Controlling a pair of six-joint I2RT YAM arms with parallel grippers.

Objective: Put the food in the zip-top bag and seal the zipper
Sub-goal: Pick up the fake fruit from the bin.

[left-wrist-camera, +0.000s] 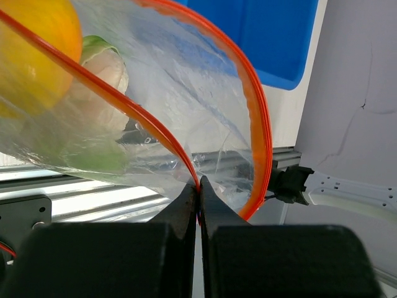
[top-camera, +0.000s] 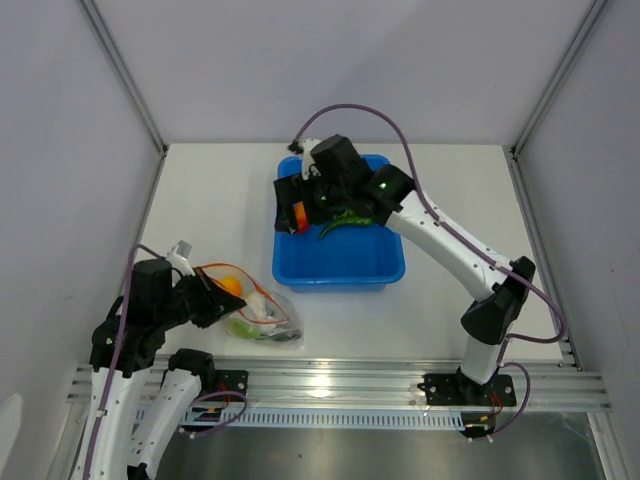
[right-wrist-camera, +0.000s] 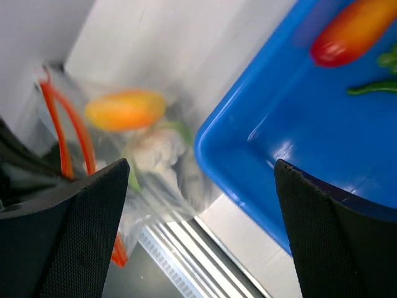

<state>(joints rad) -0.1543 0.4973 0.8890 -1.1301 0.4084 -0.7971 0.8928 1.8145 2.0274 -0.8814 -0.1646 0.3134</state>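
Note:
I will move my right gripper across and down onto the green grapes by the pepper next, because they are below it and to its right in the top view.
The clear zip-top bag (top-camera: 262, 318) lies near the table's front left, its mouth held up. My left gripper (top-camera: 213, 301) is shut on the orange-red zipper (left-wrist-camera: 189, 167) at the mouth's edge. Inside the bag are a yellow-orange piece (left-wrist-camera: 31, 56), a white-green cauliflower (left-wrist-camera: 107, 69) and something green. My right gripper (top-camera: 292, 205) is open and empty, hovering over the blue bin's (top-camera: 345, 265) far left corner. An orange-red piece (right-wrist-camera: 353, 30) and a green pepper (right-wrist-camera: 372, 88) lie in the bin. The right wrist view also shows the bag (right-wrist-camera: 155, 167) below, blurred.
An aluminium rail (top-camera: 400, 385) runs along the table's near edge, just in front of the bag. Grey walls close in the table at left, back and right. The right arm (top-camera: 450, 245) stretches over the bin's right side.

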